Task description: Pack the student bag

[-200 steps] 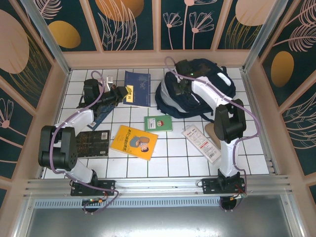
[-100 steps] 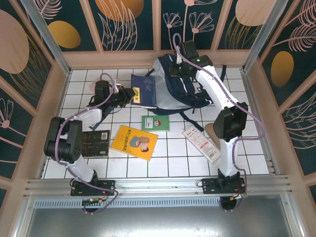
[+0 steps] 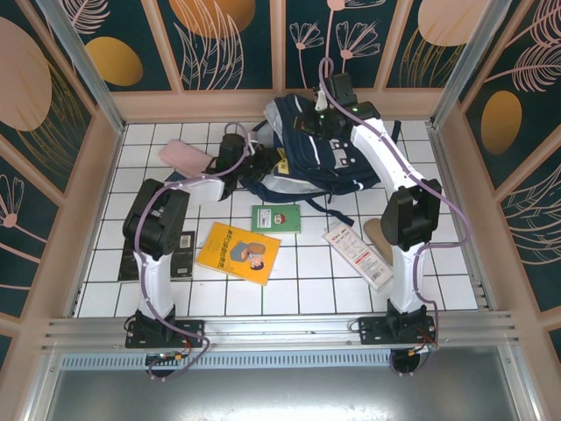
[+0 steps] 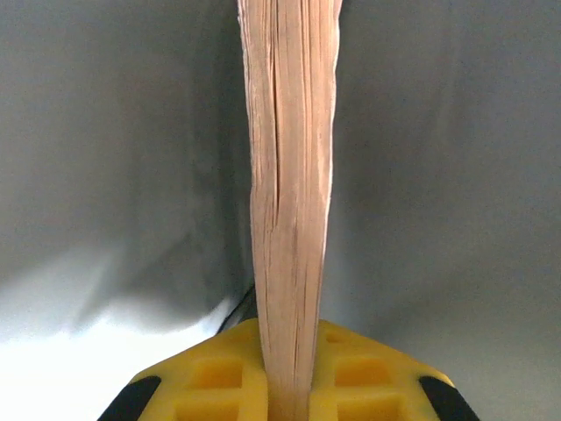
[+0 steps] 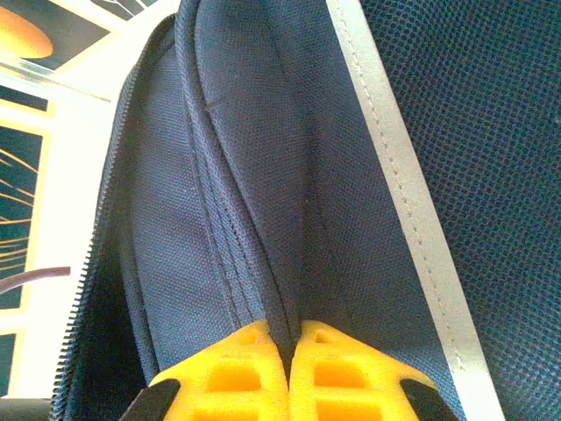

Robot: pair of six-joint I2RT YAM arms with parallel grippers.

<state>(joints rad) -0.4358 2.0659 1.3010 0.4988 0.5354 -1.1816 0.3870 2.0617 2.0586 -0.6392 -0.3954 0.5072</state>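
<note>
I will push my left gripper deeper into the bag's grey-lined opening [image 3: 289,177] [image 4: 377,114] ahead of its fingers next and release the book there, since the lifted fabric leaves room.
The student bag [image 3: 329,168], dark navy with a white stripe, lies at the back centre of the tiled table. My right gripper [image 3: 309,123] is above its top edge, shut on a fold of the bag's navy fabric [image 5: 263,175] beside the white stripe [image 5: 403,202], and holds the opening up. My left gripper [image 3: 275,165] reaches into the opening from the left, shut on a book. In the left wrist view the book's [image 4: 289,175] page edges stand edge-on between the yellow pads [image 4: 219,377], with grey lining [image 4: 438,175] all around.
A pink pencil case [image 3: 186,156] lies at the back left. In front of the bag are a small green book [image 3: 278,218], a yellow book [image 3: 238,252], a dark book [image 3: 180,254] partly under the left arm, and a white flat pack [image 3: 358,255]. Wooden walls enclose the table.
My left gripper carried the blue book from the back left rightward into the bag's opening. My right gripper lifted the bag's top edge up and back. The pink case came into view.
</note>
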